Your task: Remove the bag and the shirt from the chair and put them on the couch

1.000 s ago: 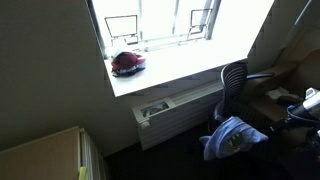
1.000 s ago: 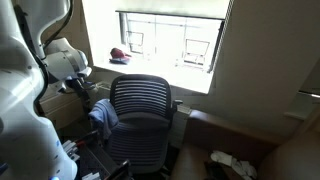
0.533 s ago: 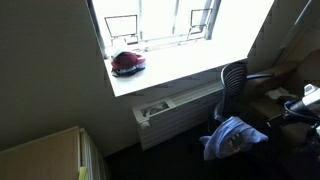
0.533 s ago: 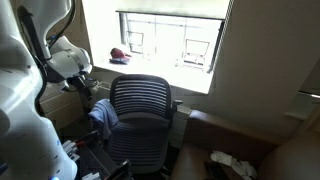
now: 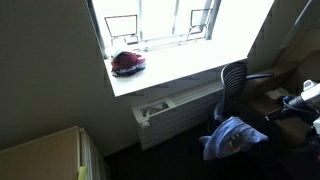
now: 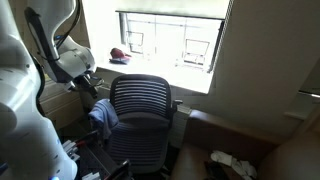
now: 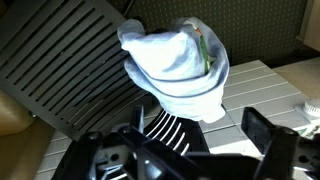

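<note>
The shirt's bunched fold lies below my open gripper's fingers, on the chair's side of them. The gripper lowers toward the chair and onto that fold next.
The black office chair stands by the window; its mesh back faces the camera in an exterior view. A light blue shirt lies bunched on the armrest and hangs at the chair's side. In the wrist view the shirt is a pale bundle over the chair's dark slatted part. My gripper is open just short of the shirt, and nothing sits between the jaws. It shows beside the chair in both exterior views. No bag shows on the chair.
A red rounded object lies on the white window ledge. A white slatted radiator cover runs below the ledge. A dim brown upholstered seat lies beside the chair, with dark and white items on it.
The arm has shifted slightly beside the chair, with the wrist a little higher. The shirt and chair have not moved, and the gripper stays open.
</note>
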You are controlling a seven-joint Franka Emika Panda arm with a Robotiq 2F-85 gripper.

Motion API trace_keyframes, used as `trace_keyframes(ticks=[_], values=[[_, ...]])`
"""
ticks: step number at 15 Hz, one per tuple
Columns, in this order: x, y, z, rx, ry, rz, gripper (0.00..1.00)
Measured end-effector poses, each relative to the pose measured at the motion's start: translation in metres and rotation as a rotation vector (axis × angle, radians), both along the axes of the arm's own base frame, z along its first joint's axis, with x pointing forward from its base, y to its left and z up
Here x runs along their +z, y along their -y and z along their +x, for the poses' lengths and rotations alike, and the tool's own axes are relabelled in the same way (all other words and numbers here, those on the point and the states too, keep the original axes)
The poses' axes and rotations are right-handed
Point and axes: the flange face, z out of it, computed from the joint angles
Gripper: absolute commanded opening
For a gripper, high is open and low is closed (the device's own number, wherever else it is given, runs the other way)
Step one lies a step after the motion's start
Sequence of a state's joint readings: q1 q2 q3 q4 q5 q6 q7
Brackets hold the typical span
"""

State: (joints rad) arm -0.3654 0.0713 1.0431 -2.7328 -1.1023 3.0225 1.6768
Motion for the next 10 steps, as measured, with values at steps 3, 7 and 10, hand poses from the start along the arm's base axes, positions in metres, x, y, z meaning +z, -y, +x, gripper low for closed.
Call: trace_keyframes(ticks=[3, 7, 10], values=[[-0.001, 0.004, 0.004, 0.07, 0.049, -0.008, 1.0], [-0.016, -0.009, 0.01, 0.137, 0.147, -0.04, 1.0], [-0.054, -0.016, 0.018, 0.162, 0.231, -0.09, 1.0]])
